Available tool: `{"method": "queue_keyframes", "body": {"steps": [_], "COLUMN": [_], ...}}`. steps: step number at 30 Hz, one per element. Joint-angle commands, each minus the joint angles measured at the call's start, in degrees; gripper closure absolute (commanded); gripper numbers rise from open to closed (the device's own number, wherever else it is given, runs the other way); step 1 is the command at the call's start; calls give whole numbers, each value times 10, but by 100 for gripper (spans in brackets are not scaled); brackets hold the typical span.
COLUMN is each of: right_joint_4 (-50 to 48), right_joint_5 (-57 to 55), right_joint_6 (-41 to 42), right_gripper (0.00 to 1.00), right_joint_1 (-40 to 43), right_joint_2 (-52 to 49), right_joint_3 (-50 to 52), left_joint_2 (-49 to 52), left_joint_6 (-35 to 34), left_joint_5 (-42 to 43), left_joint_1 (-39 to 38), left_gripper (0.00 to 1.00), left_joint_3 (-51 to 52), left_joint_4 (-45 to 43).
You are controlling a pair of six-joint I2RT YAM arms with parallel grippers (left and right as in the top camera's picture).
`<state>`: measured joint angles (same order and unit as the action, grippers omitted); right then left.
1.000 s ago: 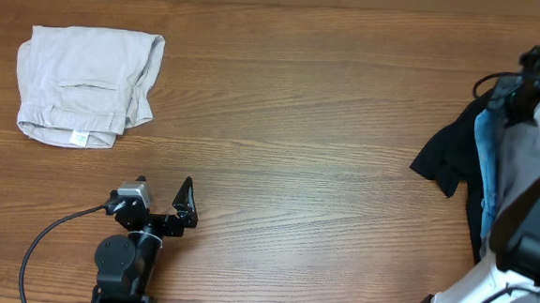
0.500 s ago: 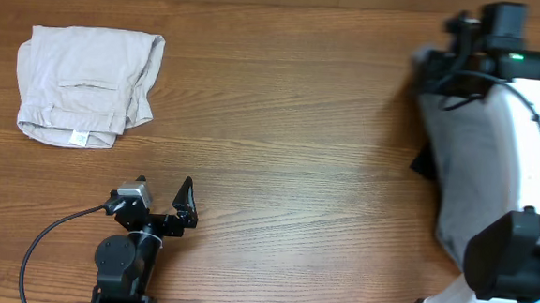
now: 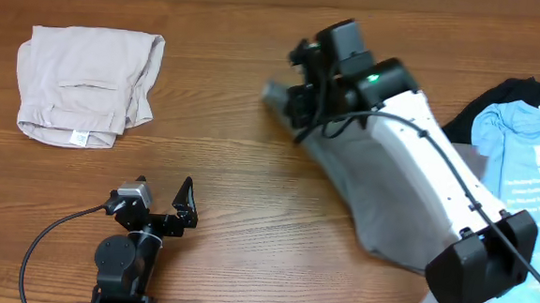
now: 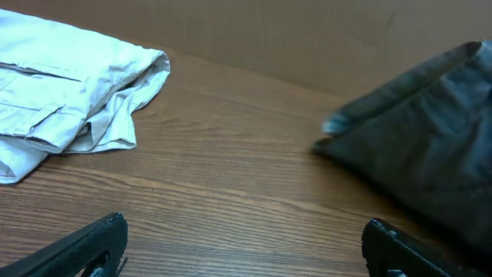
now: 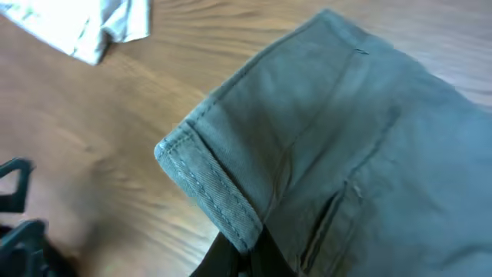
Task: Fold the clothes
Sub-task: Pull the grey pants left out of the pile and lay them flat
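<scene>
Bare wood lies below the robot's right gripper, to its left in the overhead view, so next the right gripper will pull the waistband across and down, spread the trailing cloth and let the waistband go.
My right gripper (image 3: 303, 99) is shut on the waistband of the medium-grey shorts (image 3: 371, 191) and holds them over the middle of the table, the cloth trailing back to the right under the arm. In the right wrist view the waistband edge (image 5: 207, 185) is pinched between the fingers (image 5: 250, 250) and a welt pocket shows. The grey shorts also show at the right of the left wrist view (image 4: 430, 146). My left gripper (image 3: 164, 198) is open and empty near the front edge. Folded beige shorts (image 3: 86, 84) lie at the far left.
A light blue printed T-shirt (image 3: 523, 158) lies on a black garment (image 3: 499, 95) at the right edge. The beige shorts show in the left wrist view (image 4: 69, 100). Bare wood lies between the left gripper and the grey shorts.
My right arm has swung left from the pile at the right edge, dragging the grey shorts to the table's middle. The blue T-shirt and black garment are now uncovered. The left arm has not moved.
</scene>
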<state>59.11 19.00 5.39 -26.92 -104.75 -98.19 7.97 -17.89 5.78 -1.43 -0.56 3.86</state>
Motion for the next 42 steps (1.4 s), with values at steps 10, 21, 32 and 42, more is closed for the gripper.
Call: {"method": "queue_keyframes", "body": {"steps": [10, 21, 32, 42], "right_joint_4": [-31, -67, -33, 193], "right_joint_5": [2, 4, 30, -58], "right_joint_6": [98, 157, 133, 92], "right_gripper": [95, 82, 36, 22], "right_joint_1": [-113, -159, -110, 41], "right_joint_2": [-66, -91, -61, -35], "right_joint_3": [-4, -4, -35, -35], "left_joint_2": [-5, -5, -5, -5], "left_joint_6": [-3, -3, -3, -3], "left_joint_5": [-2, -2, -2, -2], "left_joint_1": [-1, -1, -1, -1], "left_gripper": [0, 0, 0, 0], "left_joint_3": [2, 2, 2, 2], "left_joint_4": [0, 0, 0, 0]}}
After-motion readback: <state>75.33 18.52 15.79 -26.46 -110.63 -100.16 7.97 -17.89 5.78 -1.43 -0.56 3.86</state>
